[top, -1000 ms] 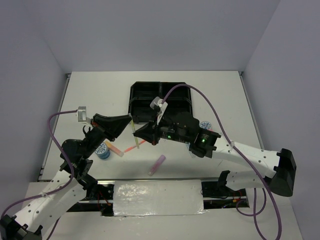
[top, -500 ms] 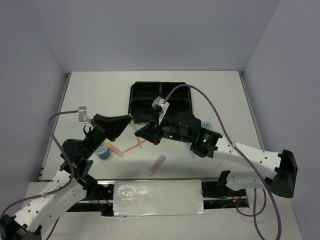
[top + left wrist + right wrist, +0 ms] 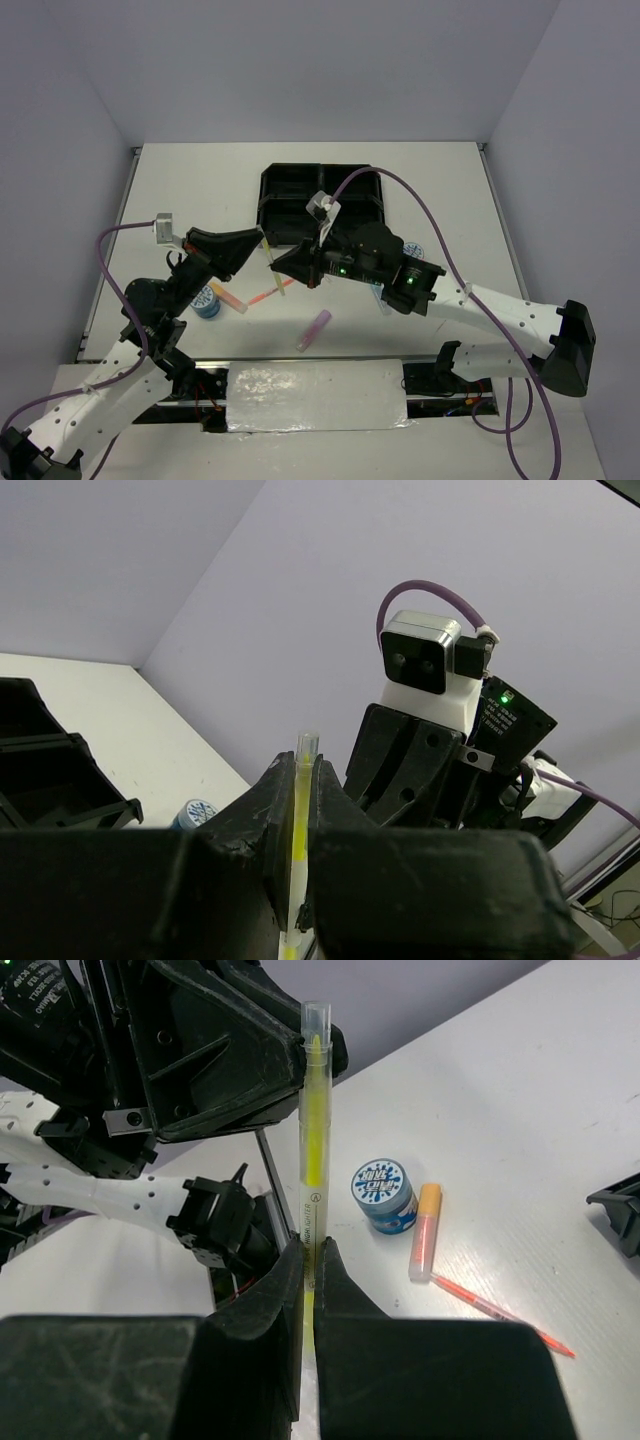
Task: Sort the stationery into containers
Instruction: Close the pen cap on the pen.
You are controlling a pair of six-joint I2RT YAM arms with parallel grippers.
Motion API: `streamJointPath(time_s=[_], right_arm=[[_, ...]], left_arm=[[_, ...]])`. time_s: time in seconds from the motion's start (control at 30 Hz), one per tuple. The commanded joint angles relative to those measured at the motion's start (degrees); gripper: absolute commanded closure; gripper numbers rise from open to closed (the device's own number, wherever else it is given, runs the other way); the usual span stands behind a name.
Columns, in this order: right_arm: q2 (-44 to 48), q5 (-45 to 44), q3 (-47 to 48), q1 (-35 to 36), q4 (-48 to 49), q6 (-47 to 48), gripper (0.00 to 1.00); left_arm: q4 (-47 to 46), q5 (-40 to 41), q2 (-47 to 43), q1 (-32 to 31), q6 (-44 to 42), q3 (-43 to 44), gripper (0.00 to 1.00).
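My right gripper will carry the yellow pen outward and to the right in the top view, then down toward the black tray's near section (image 3: 360, 213), since that is open.
A thin yellow pen (image 3: 281, 287) hangs in the air between my two grippers, just in front of the black tray (image 3: 266, 190). My left gripper (image 3: 258, 243) is shut on its upper part; in the left wrist view the pen (image 3: 300, 800) sits tight between the left gripper's (image 3: 298, 765) jaws. My right gripper (image 3: 277, 268) is shut on the lower part; in the right wrist view the pen (image 3: 313, 1120) rises from the right gripper (image 3: 312, 1250). On the table lie a blue tub (image 3: 206, 300), an orange marker (image 3: 228, 298), a pink pen (image 3: 262, 296) and a purple marker (image 3: 314, 329).
A second tub stands just behind the right arm. The right wrist view shows the first tub (image 3: 384, 1190), the orange marker (image 3: 424, 1230), the pink pen (image 3: 500, 1315) and a tray corner (image 3: 620, 1210). Walls close the table on three sides.
The right arm's wrist has shifted slightly up and right. The yellow pen stays held between both grippers. The items on the table have not moved.
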State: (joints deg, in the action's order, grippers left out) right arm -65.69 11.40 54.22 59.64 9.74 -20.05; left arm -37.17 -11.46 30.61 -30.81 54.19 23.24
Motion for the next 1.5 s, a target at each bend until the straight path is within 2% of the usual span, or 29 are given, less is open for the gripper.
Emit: streamJointPath(time_s=[0.0, 0.47, 0.73, 0.87, 1.0, 1.03, 1.1, 1.13, 1.17, 1.2, 1.27, 1.47], right_arm=[[3.5, -4.2, 8.0, -2.4, 23.0, -1.7, 1.00], [1.2, -3.6, 15.2, -4.0, 20.3, -4.2, 1.00], [0.5, 0.1, 13.5, -4.7, 22.5, -4.2, 1.00], [-0.6, 7.3, 13.0, -4.4, 18.9, 0.1, 1.00], [-0.1, 6.3, 8.2, -4.4, 16.8, 0.8, 1.00], [-0.2, 6.3, 6.4, -4.3, 16.7, 1.0, 1.00], [-0.6, 5.1, 4.8, -4.3, 16.6, 1.0, 1.00], [-0.8, 5.0, 3.4, -4.4, 16.7, 0.8, 1.00], [-0.8, 3.6, 2.7, -4.4, 16.7, 1.0, 1.00], [-1.1, 3.4, 1.8, -4.3, 16.9, 0.7, 1.00], [-1.4, 2.8, 1.4, -4.4, 16.9, 0.8, 1.00], [-3.3, 0.5, 2.1, -6.2, 14.7, 2.0, 1.00]], left_arm=[[12.4, -8.5, 1.4, -2.5, -1.1, -3.3, 1.00], [9.2, -7.3, 3.0, -5.0, -1.1, -5.5, 1.00], [10.9, -6.2, 2.9, -5.7, -2.1, -4.7, 1.00], [17.4, -4.0, 2.4, -5.7, -3.7, -0.5, 1.00], [26.0, 0.6, 1.2, -5.7, -6.8, 7.8, 0.99], [29.3, 1.8, 1.2, -5.7, -7.1, 9.2, 0.87], [31.4, 3.8, 1.5, -5.7, -8.3, 13.1, 0.76], [32.8, 4.4, 1.6, -5.7, -8.6, 14.1, 0.59], [33.4, 5.0, 1.7, -5.7, -8.8, 15.1, 0.48], [33.6, 5.5, 2.1, -5.7, -8.8, 16.6, 0.22], [35.0, 7.7, 2.3, -5.7, -8.9, 18.1, 0.02], [38.9, 9.9, 2.8, -5.7, -11.2, 29.3, 0.01]])
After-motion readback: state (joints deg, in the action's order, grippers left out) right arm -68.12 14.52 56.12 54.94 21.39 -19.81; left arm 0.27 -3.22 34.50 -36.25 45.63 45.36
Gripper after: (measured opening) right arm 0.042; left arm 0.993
